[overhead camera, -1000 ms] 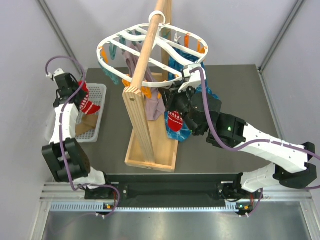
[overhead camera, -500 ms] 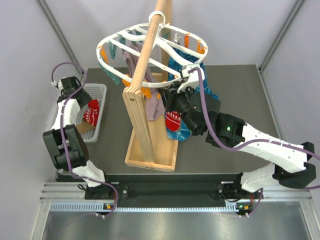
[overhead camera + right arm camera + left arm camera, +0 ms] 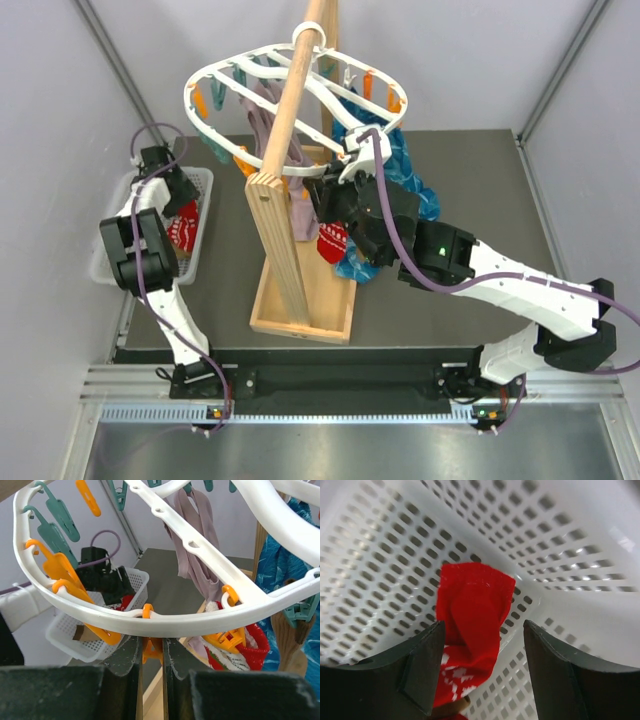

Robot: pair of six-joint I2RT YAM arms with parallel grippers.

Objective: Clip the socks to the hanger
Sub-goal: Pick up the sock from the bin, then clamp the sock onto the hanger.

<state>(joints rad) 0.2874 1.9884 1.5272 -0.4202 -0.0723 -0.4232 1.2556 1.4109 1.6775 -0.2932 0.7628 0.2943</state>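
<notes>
Next, my left gripper moves down and slightly toward the basket's side by the pole stand, onto the red sock's edge that lies between my open fingers.
In the left wrist view a red sock with white pattern [image 3: 472,605] lies in the white mesh basket [image 3: 395,540], and a tan bit shows under it. My left gripper [image 3: 484,625] stands open just above this sock, one finger on each side, not gripping it. From above, the left gripper [image 3: 165,185] is at the basket's far end. The white hanger [image 3: 200,620] hangs from the pole. My right gripper [image 3: 151,642] is shut on an orange peg [image 3: 152,652] under the ring's near rim. Another red sock [image 3: 250,647] and a mauve sock [image 3: 195,555] hang clipped.
The wooden pole stand [image 3: 290,110] rises from its base [image 3: 300,310] mid-table, close to my right gripper [image 3: 330,190]. Teal patterned cloth [image 3: 400,165] hangs behind the right arm. The basket [image 3: 200,180] sits at the table's left edge. Teal and orange pegs [image 3: 55,527] dangle from the hanger [image 3: 196,85].
My left gripper has opened and let the red sock drop into the basket, then moved down toward it. The hanger and my right gripper have shifted a little left.
</notes>
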